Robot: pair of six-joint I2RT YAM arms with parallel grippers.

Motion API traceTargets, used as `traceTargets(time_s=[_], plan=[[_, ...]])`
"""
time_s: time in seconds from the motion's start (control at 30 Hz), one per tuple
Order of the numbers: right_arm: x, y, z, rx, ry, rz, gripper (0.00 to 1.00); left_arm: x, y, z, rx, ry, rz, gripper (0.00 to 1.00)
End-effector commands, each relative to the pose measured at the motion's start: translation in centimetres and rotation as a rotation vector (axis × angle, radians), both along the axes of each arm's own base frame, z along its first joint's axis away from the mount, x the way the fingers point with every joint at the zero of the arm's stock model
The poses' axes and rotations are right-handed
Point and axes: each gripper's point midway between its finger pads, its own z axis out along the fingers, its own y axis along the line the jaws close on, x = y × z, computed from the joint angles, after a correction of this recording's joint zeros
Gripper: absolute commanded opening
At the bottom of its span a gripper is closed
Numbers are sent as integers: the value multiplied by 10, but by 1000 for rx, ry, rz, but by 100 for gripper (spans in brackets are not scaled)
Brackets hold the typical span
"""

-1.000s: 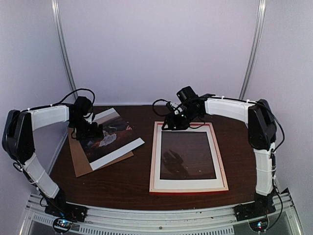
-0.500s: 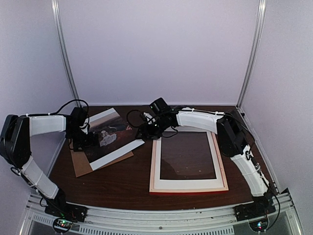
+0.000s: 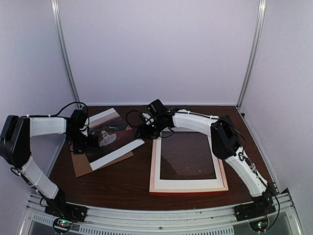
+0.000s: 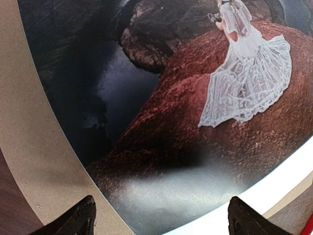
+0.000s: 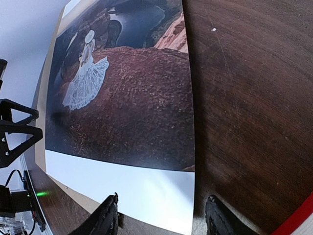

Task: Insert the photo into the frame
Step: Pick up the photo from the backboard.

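Next, my right gripper moves down to the photo's white corner (image 3: pixel 141 142), then closes across the photo's edge.
The photo (image 3: pixel 111 133) lies tilted on a brown backing board (image 3: pixel 80 165) at the left. It fills the left wrist view (image 4: pixel 195 122), with the white-dressed figure at upper right. My left gripper (image 3: pixel 89 142) is open and empty, low over the photo's near-left part (image 4: pixel 161 220). My right gripper (image 3: pixel 142 131) is open and empty, its jaws either side of the photo's right edge at the white margin (image 5: pixel 163 215). The photo's brown landscape shows there too (image 5: pixel 127 103). The red frame (image 3: pixel 188 192) lies flat at the right, its corner visible (image 5: pixel 304 214).
A white mat (image 3: pixel 187 184) with a cut-out window lies inside the frame. Dark wood table (image 5: pixel 244 98) separates the photo and frame. The left gripper's fingers (image 5: pixel 14 129) show at the left side of the photo. Cage posts and pale walls surround the table.
My right arm has swung left from over the frame's far edge to the photo's right edge. My left gripper has shifted slightly left over the photo. Photo and frame have not moved.
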Motion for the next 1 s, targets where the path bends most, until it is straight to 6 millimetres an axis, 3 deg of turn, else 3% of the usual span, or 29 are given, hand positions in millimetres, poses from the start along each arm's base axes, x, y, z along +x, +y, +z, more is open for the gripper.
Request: traceTargets(time_s=[0.0, 0.63, 0.97], plan=[[-3, 5, -17, -38, 5, -4, 60, 5, 3, 3, -4, -36, 23, 94], [-19, 13, -19, -1, 126, -1, 48, 2, -3, -7, -38, -27, 14, 93], [-16, 18, -12, 122, 222, -52, 34, -2, -8, -16, -67, -17, 4, 90]])
